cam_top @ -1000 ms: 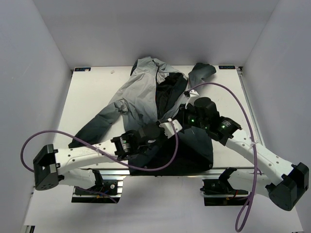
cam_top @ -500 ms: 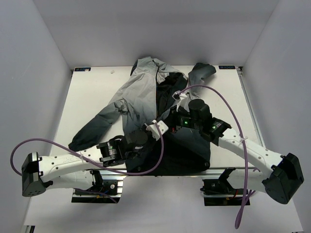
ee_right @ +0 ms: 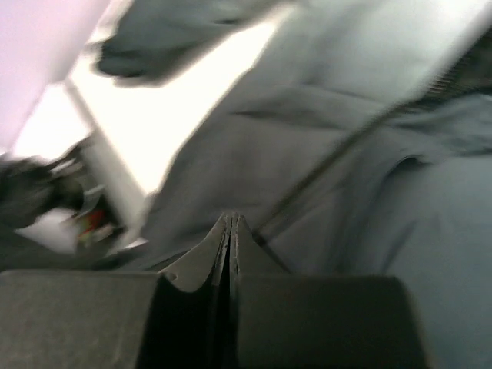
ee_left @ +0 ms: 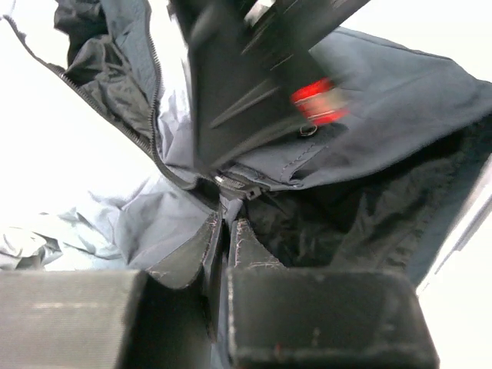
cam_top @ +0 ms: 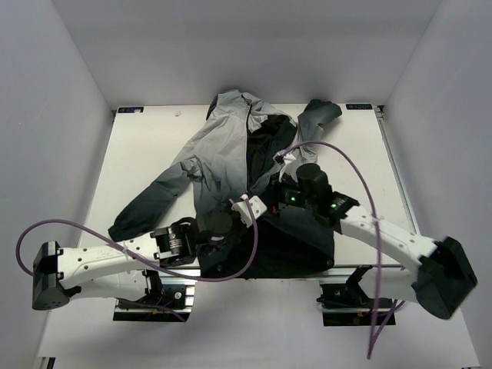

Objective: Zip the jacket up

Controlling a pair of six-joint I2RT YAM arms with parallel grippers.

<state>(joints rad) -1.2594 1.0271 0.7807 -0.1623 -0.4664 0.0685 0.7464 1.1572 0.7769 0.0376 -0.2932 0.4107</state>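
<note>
The jacket's front is bunched and gaping around the zipper slider, so the robot's left gripper will next pull back toward the table's near bar and then release the fold of fabric.
The jacket (cam_top: 219, 146) lies spread on the white table (cam_top: 138, 146), hood far, dark hem near, its front open at the top. My left gripper (cam_top: 257, 211) is low over the front and shut on a fold of fabric (ee_left: 225, 227) just below the zipper slider (ee_left: 231, 184). Open zipper teeth (ee_left: 131, 131) run up from the slider. My right gripper (cam_top: 273, 206) is shut, with its tips (ee_left: 219, 171) down at the slider. In its own view the right gripper (ee_right: 231, 219) shows nothing between the fingers, and the zipper line (ee_right: 330, 165) runs away from it. Whether it pinches the pull stays hidden.
White enclosure walls (cam_top: 69, 92) stand around the table. Purple cables (cam_top: 350, 165) loop over the right arm and beside the left arm (cam_top: 92, 223). The table's near rail (cam_top: 254, 277) lies just under the jacket's hem.
Both arms have drawn left and toward the near edge, the grippers staying together at the zipper. The dark lower front has shifted slightly with them.
</note>
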